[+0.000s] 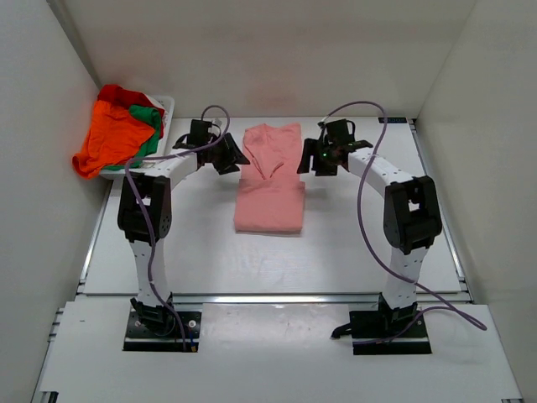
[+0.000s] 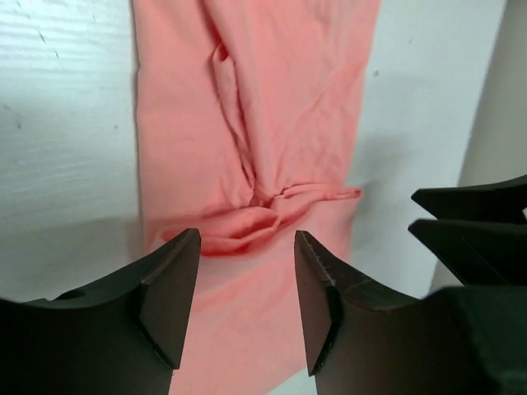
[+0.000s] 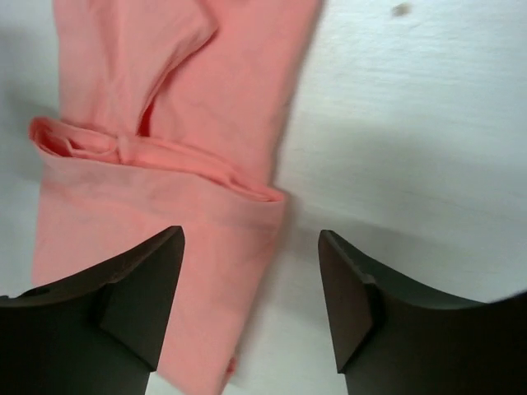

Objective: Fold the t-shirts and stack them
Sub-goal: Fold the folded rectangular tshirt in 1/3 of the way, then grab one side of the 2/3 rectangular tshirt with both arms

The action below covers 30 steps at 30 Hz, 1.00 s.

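Note:
My open right gripper draws back along the t-shirt's side and down onto the near corner of the t-shirt's folded edge next, since that corner is closer to my base.
A salmon pink t-shirt (image 1: pixel 268 180) lies on the white table (image 1: pixel 352 243) between my two arms, folded into a long strip with its near part doubled over and its far part wrinkled. My left gripper (image 1: pixel 229 159) hovers at the shirt's left edge and my right gripper (image 1: pixel 307 162) at its right edge. In the left wrist view the left gripper (image 2: pixel 247 243) is open above the pink shirt (image 2: pixel 247 123), with nothing between its fingers. The right wrist view shows the right gripper (image 3: pixel 251 239) open over the edge of the shirt (image 3: pixel 165 90), holding nothing.
At the back left a white basket (image 1: pixel 165 106) holds a heap of t-shirts: bright orange (image 1: pixel 109 138), green (image 1: pixel 149 117) and red (image 1: pixel 122 94), the orange one hanging over its side. White walls close in on the left, right and rear.

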Motion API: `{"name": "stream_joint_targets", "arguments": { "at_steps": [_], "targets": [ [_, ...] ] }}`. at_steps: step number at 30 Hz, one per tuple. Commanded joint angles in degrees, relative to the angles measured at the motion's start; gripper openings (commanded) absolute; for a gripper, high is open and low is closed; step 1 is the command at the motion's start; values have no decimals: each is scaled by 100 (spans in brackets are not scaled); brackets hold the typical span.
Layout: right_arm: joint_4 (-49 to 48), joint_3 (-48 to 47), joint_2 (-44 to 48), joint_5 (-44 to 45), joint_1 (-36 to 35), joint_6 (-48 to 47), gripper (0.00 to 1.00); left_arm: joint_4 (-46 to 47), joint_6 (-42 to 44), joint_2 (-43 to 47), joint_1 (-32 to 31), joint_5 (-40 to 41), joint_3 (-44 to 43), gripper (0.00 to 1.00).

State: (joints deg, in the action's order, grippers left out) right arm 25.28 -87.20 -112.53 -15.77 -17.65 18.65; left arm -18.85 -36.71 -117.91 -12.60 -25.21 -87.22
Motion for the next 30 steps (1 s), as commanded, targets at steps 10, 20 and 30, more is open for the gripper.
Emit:
{"name": "stream_joint_targets", "arguments": {
  "at_steps": [10, 20, 30],
  "targets": [
    [-1155, 2721, 2234, 672, -299, 893, 68, 619, 76, 2693, -39, 313, 3103, 63],
    [-2009, 4492, 3238, 1242, -1179, 2457, 65, 1832, -1321, 4223, -1191, 2028, 5487, 65],
    [-2756, 5002, 3158, 1094, -1215, 3179, 62, 2483, -1884, 4197, -1148, 2512, 5734, 66]
  ]
}}
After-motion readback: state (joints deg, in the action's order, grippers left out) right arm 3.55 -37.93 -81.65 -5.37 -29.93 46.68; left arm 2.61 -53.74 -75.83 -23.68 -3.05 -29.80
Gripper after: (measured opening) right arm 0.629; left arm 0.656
